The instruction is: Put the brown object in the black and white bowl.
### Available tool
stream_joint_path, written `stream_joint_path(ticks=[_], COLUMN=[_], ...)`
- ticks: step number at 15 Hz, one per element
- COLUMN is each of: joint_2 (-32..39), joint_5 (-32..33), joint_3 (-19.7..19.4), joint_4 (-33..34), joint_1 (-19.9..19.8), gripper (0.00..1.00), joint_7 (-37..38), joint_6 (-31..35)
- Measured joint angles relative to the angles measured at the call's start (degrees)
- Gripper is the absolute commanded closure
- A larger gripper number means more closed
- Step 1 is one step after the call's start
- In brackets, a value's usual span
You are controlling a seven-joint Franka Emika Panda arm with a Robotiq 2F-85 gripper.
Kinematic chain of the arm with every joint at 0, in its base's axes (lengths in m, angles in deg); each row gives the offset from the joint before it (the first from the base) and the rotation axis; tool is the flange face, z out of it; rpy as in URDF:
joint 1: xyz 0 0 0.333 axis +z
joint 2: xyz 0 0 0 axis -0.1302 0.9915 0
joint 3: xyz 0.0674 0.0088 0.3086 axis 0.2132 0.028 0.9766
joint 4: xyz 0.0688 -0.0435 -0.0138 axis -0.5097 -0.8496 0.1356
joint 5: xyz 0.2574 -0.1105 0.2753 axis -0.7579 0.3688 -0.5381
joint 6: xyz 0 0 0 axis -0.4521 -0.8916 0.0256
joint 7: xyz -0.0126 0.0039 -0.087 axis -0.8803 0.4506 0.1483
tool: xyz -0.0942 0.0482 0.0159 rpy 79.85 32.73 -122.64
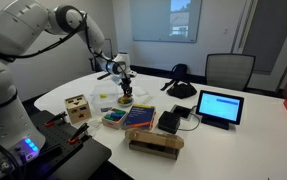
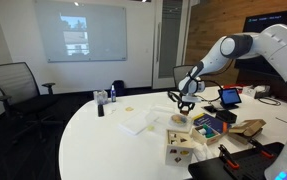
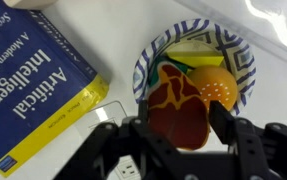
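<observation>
Next, my gripper lowers the brown object inside the rim of the blue and white bowl, beside the orange piece. It releases it there, since the bowl lies open just below.
In the wrist view the brown object [image 3: 178, 112], a dark-brown lump with orange veins, sits between my two fingers. My gripper [image 3: 183, 128] is shut on it. It hangs over the near rim of the blue and white bowl [image 3: 238, 55], a striped round bowl holding an orange piece and yellow bits. In both exterior views my gripper [image 1: 126, 86] [image 2: 186, 103] hovers just above the bowl [image 1: 126, 101] [image 2: 180, 119] near the middle of the white table. The brown object is too small to make out there.
A blue "Artificial Intelligence" book [image 3: 33, 85] lies beside the bowl. A wooden cube [image 1: 78, 108], a tray of coloured blocks, a long tan box [image 1: 155, 143], a tablet [image 1: 219, 106] and a black dome [image 1: 181, 88] stand around. Chairs ring the table.
</observation>
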Motion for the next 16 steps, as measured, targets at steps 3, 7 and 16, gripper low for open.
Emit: stream_joint_path(ticks=[3, 7, 16], joint_2=[3.5, 7.7, 11.3], joint_5=[0.0, 0.0, 0.0], joint_3=[-0.4, -0.5, -0.6], joint_4=[3.2, 7.9, 13.3], joint_1=[0.6, 1.2, 1.8], gripper=[0.62, 0.62, 0.1], joint_7=[1.0, 2.2, 3.1], joint_6=[0.0, 0.0, -0.2])
